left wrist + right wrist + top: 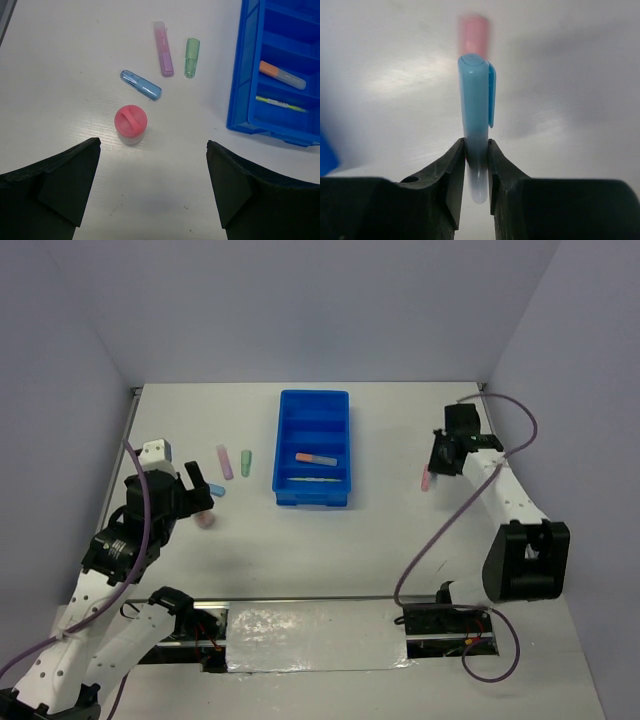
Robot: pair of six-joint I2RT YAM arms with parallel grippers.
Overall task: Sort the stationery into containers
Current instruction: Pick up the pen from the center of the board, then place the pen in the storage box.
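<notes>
The orange-grey marker's section is in the blue tray, so my right gripper will swing across and turn to get above it.
My right gripper is shut on a light blue marker with a clip, which sticks out past both fingers. A blurred pink marker lies beyond it, and it shows on the table right of the tray. My left gripper hangs open over the table with nothing between its fingers. Ahead of it are a pink-capped round piece, a blue marker, a pink marker and a green marker. The blue tray holds an orange-grey marker and a thin yellow pen in separate compartments.
Grey walls close the table on the left, back and right. The right arm's cable loops over the table near its base. A shiny taped strip runs along the near edge between the arm bases.
</notes>
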